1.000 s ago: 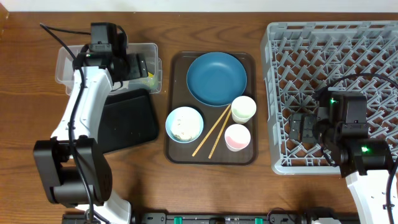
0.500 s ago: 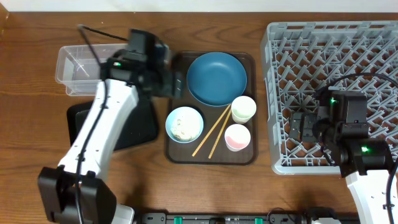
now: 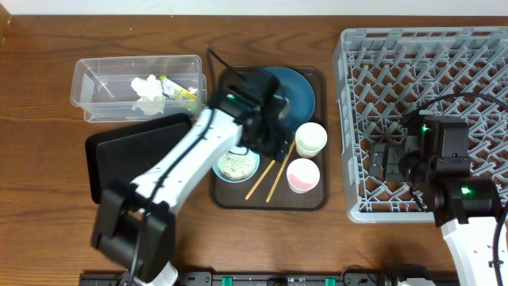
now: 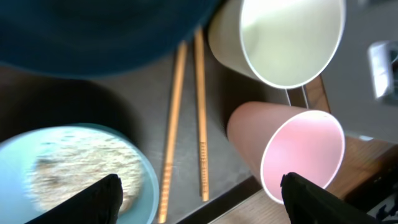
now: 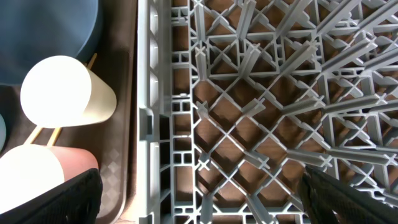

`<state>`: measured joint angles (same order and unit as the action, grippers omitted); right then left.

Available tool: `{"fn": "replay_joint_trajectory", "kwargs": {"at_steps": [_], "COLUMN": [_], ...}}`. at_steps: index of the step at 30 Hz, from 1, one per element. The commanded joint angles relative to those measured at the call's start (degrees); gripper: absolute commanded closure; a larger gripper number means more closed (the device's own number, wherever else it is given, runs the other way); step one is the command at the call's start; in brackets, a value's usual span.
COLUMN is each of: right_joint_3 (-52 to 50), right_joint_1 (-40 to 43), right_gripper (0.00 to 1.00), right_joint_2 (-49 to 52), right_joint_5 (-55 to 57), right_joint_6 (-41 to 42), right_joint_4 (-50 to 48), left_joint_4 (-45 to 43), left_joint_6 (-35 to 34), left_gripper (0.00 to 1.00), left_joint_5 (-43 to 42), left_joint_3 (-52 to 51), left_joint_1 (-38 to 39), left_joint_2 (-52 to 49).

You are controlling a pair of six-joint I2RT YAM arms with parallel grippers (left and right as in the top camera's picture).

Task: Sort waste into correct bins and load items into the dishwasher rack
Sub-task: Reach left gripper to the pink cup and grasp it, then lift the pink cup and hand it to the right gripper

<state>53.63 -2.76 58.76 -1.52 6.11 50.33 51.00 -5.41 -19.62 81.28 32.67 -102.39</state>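
The pink cup point(image 3: 302, 176) point(image 4: 292, 149) has its rim free of the white cup beside it. My left gripper should next move across the chopsticks and down onto the pink cup's rim.
My left gripper point(image 3: 274, 137) is open and empty, low over the two wooden chopsticks point(image 4: 200, 112) on the brown serving tray. In the left wrist view the chopsticks lie between my fingers point(image 4: 205, 200), with the pale blue bowl point(image 4: 74, 168) of rice scraps at left and the pink cup point(image 4: 292, 149) at right. The white cup point(image 3: 311, 139) and dark blue plate point(image 3: 300, 89) sit behind. Crumpled tissue point(image 3: 147, 89) and a yellow-green wrapper point(image 3: 181, 92) lie in the clear tub point(image 3: 95, 95). My right gripper point(image 3: 381, 163) is open and empty over the grey rack point(image 3: 429, 79).
The black tray point(image 3: 135, 159) lies in front of the clear tub, left of the brown serving tray point(image 3: 270, 200). The rack's left wall point(image 5: 149, 112) stands right beside the serving tray, close to the white cup point(image 5: 62, 90) and pink cup point(image 5: 43, 171).
My left arm has swung right from over the clear tub to over the serving tray. The tissue and wrapper now show in the tub. The right arm has not moved.
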Motion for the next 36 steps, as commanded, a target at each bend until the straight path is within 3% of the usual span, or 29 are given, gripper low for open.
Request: {"fn": "replay_joint_trajectory", "kwargs": {"at_steps": [1,9,10,14,18,20,28,33,36], "right_joint_3": [1.0,1.0,1.0,1.0,1.0,1.0,1.0,1.0,1.0], "right_joint_1": [-0.3,-0.3,-0.3,-0.3,-0.3,-0.3,-0.3,-0.3,-0.3], "right_gripper": [0.01,0.01,0.01,0.01,0.01,0.01,0.01,0.01,0.01], "right_joint_2": [0.1,0.1,0.1,0.1,0.1,0.1,0.1,0.2,0.8], "right_joint_5": [0.0,0.0,0.0,0.0,0.2,0.7,4.2,6.2,6.0], "right_joint_6": [0.7,0.7,0.7,0.7,0.7,0.7,0.7,1.0,4.7], "right_joint_4": [0.0,0.0,0.0,0.0,0.0,0.0,-0.1,-1.3,-2.8], "left_joint_4": [0.4,-0.5,-0.5,-0.2,0.8,2.4,8.5,5.8,1.6], "left_joint_6": [-1.7,-1.8,-1.8,-2.0,-2.0,-2.0,-1.9,-2.0,-2.3], "left_gripper": [0.16,0.22,0.26,0.68,0.9,0.94,0.94,0.94,0.94], "left_joint_5": [-0.7,-0.7,-0.7,-0.7,-0.7,-0.7,-0.7,-1.0,-8.6], "left_joint_3": [-0.6,-0.6,-0.6,-0.6,-0.6,-0.6,-0.6,-0.6,-0.6], "left_joint_1": [2.1,5.3,5.5,5.6,5.2,4.9,0.1,-4.7,-8.3], "left_joint_2": [-2.8,-8.0,-8.7,-9.8,-9.3,-8.3,0.7,8.0,10.1]}}
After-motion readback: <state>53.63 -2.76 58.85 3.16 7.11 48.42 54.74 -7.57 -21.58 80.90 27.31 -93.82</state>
